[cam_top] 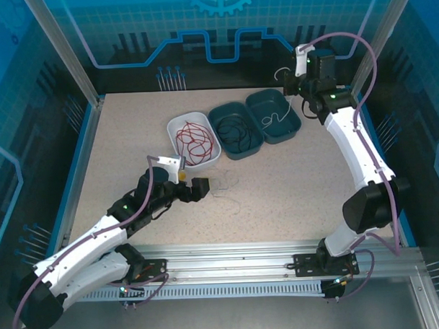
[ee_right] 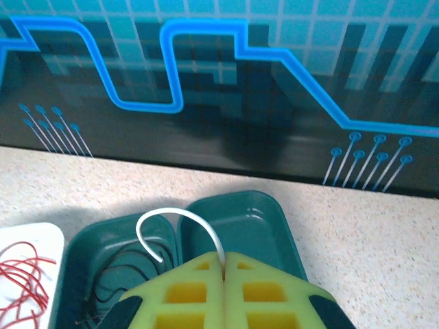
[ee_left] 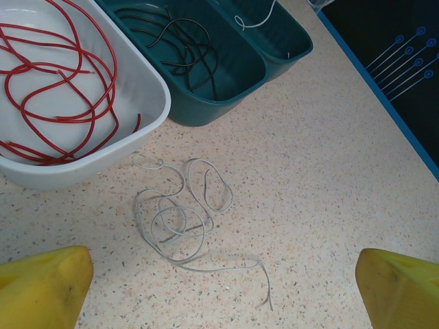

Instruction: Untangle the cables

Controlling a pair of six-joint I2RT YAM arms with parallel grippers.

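Note:
My right gripper will next go down into the teal tray at the row's end (ee_right: 240,226) and let go of the white cable (ee_right: 168,210), because the hanging part of the cable is already lying in there.
Loops of a whitish-grey cable (ee_left: 206,269) lie loose on the speckled table (cam_top: 278,184), just in front of my left gripper (ee_left: 219,295), which is open and low over the table with nothing between its yellow fingertips (ee_left: 41,288). From above, that cable (cam_top: 226,189) lies just right of the left gripper (cam_top: 196,183). A red cable (ee_left: 62,96) is coiled in the white tray (cam_top: 176,123). A black cable (ee_left: 178,48) lies in the middle teal tray (cam_top: 216,120). My right gripper (ee_right: 224,257) is shut on a white cable (ee_right: 168,210), raised over the right teal tray (cam_top: 296,124).
The three trays stand side by side at the back of the table. Behind them is the blue patterned back wall (ee_right: 219,68), close to the right gripper (cam_top: 289,86). Aluminium frame posts (cam_top: 64,47) stand at the corners.

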